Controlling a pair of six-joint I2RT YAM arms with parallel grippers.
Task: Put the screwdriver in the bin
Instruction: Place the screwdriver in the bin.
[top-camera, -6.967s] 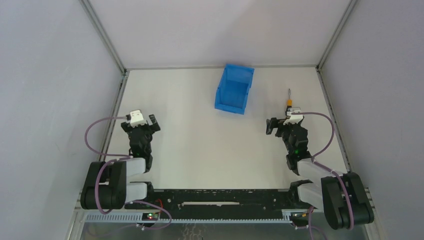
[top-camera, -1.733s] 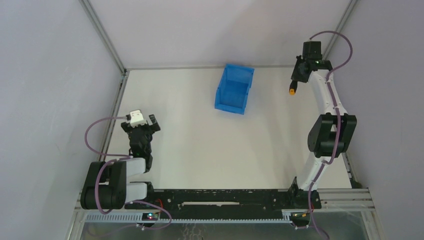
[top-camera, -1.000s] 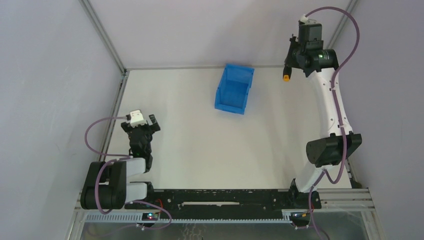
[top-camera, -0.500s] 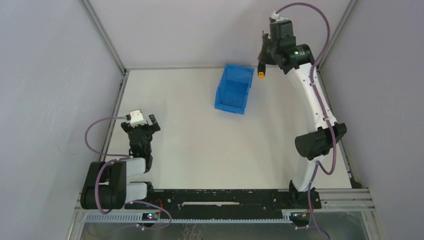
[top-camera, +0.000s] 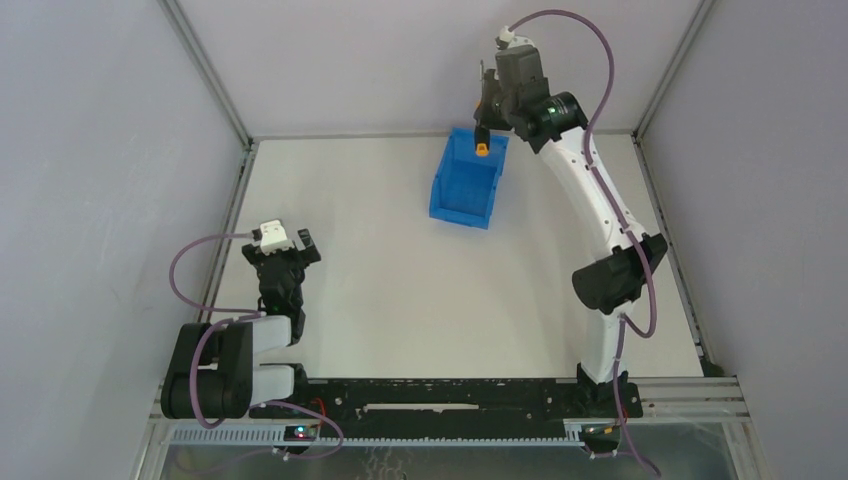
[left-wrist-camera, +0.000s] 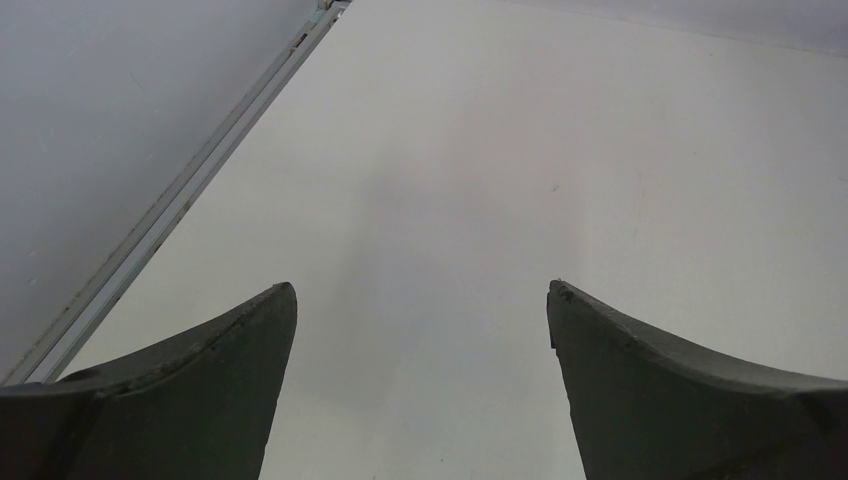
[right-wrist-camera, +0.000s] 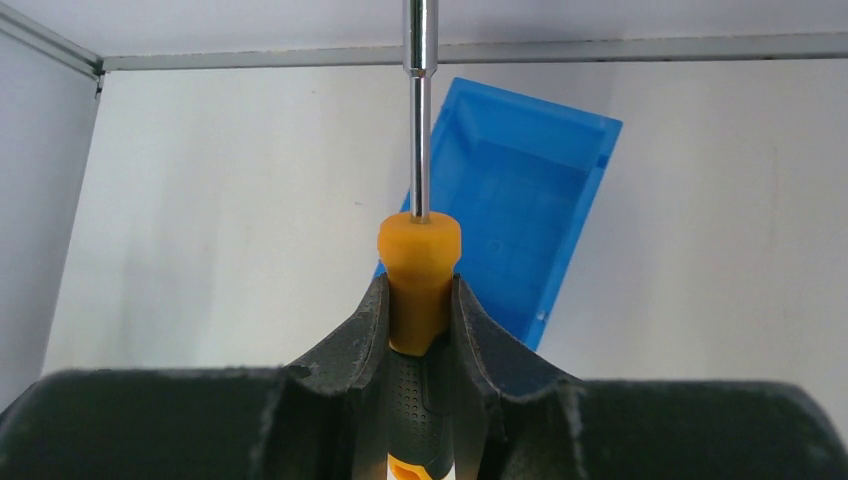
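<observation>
The screwdriver (top-camera: 481, 150) goes down between the sides of the bin next and my right gripper releases it there, since the gripper still hangs high above the bin's empty bottom.
The blue bin (top-camera: 466, 188) stands at the back middle of the table; the right wrist view looks down into the bin (right-wrist-camera: 515, 195). My right gripper (top-camera: 483, 135) hangs high over the bin's far end, shut on the screwdriver (top-camera: 481, 150). In the right wrist view the right gripper (right-wrist-camera: 418, 283) pinches the orange-and-black handle of the screwdriver (right-wrist-camera: 420, 255), and its silver shaft points away, over the bin's left wall. My left gripper (top-camera: 284, 252) rests low at the near left. In its own view the left gripper (left-wrist-camera: 420, 290) is open with only bare table between its fingers.
Grey enclosure walls with metal frame rails (top-camera: 212, 75) bound the white table (top-camera: 400, 290) on three sides. The right arm (top-camera: 600, 215) arches from its near-right base up to the back wall. The black base rail (top-camera: 430, 395) runs along the near edge.
The right arm has swung left along the back wall, carrying the screwdriver from right of the bin to above its far end. The left arm has not moved.
</observation>
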